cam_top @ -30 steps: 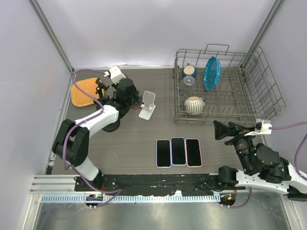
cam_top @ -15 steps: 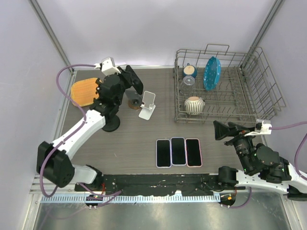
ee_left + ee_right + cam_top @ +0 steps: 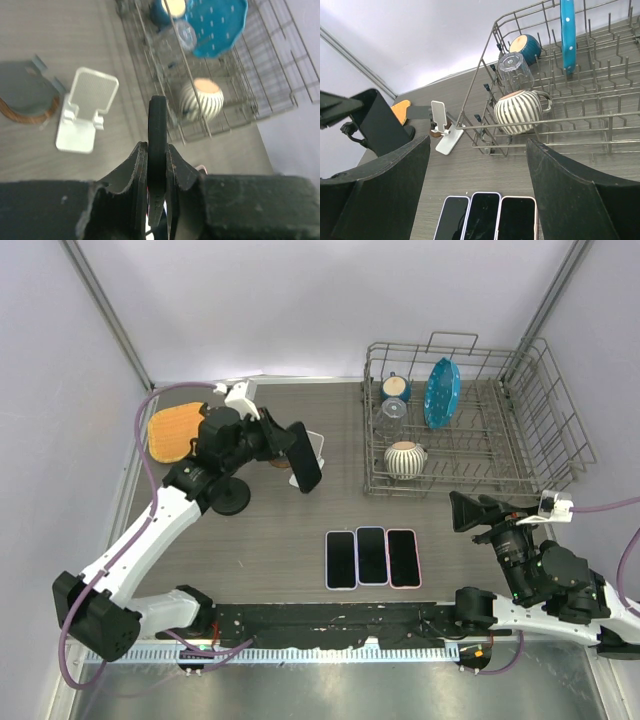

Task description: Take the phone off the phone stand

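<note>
The left gripper moves back and down to the empty table beside the row of phones next, then releases the black phone.
My left gripper (image 3: pixel 287 442) is shut on a black phone (image 3: pixel 306 457) and holds it in the air, just in front of the white phone stand (image 3: pixel 318 443). In the left wrist view the phone (image 3: pixel 158 125) stands edge-on between the fingers of the left gripper (image 3: pixel 157 148). The stand (image 3: pixel 88 107) below it is empty. The right wrist view shows the stand (image 3: pixel 442 128) empty and the held phone (image 3: pixel 381 128) at the left. My right gripper (image 3: pixel 468 512) is open and empty at the right, near the dish rack's front; its jaws (image 3: pixel 477 150) stand wide apart.
Three phones (image 3: pixel 371 557) lie side by side face up at the table's middle front. A wire dish rack (image 3: pixel 560 455) with a striped cup, glass, blue mug and blue plate stands at the back right. An orange board (image 3: pixel 170 432) and a black round base (image 3: pixel 229 499) are at the left.
My left arm has swung right and forward. The black phone in its gripper now hangs in front of the stand. The right arm has barely moved.
</note>
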